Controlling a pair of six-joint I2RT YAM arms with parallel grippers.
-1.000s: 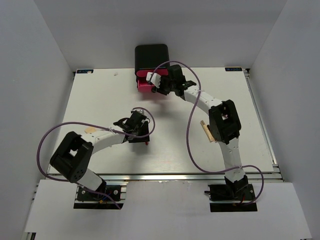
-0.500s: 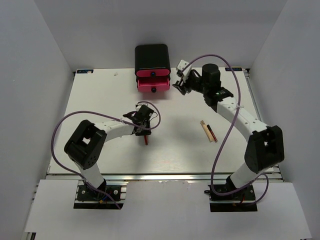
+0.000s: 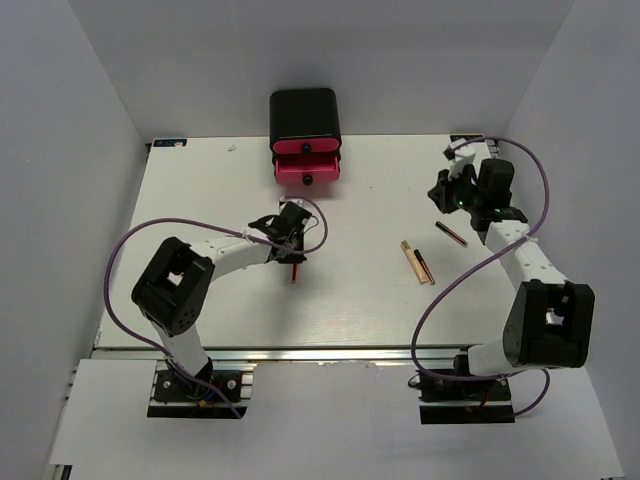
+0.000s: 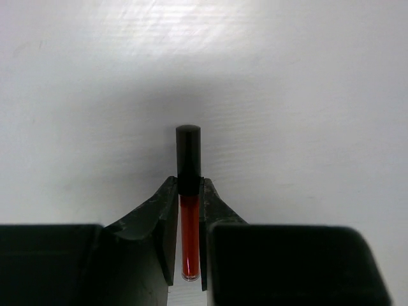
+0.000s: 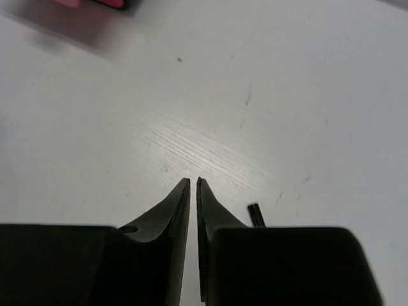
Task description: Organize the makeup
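My left gripper is going to lift and turn the slim red stick next, carry it outward and let it go inside the pink drawer [image 3: 307, 160], which is open outward of my left gripper.
My left gripper [image 4: 189, 182] is shut on a slim red stick with a black cap [image 4: 189, 153], held low over the white table. The cap pokes out past the fingertips. In the top view that stick [image 3: 295, 270] sits under the left gripper [image 3: 292, 252] at mid table. My right gripper [image 3: 438, 197] hovers at the right side of the table. Its jaws [image 5: 193, 183] are shut to a thin slit with nothing between them. A dark pencil-like stick [image 3: 453, 235] lies just beside it, its tip [image 5: 256, 215] showing past the right finger. Beige sticks [image 3: 412, 260] lie at centre right.
A black box [image 3: 304, 115] stands at the back edge, one pink drawer [image 3: 307, 172] pulled out toward the table. A purple cable loops from each arm. White walls close in the table on the left, right and back.
The left gripper closed on the red stick. The right arm swung away from the pink drawer to the right side of the table and closed its jaws.
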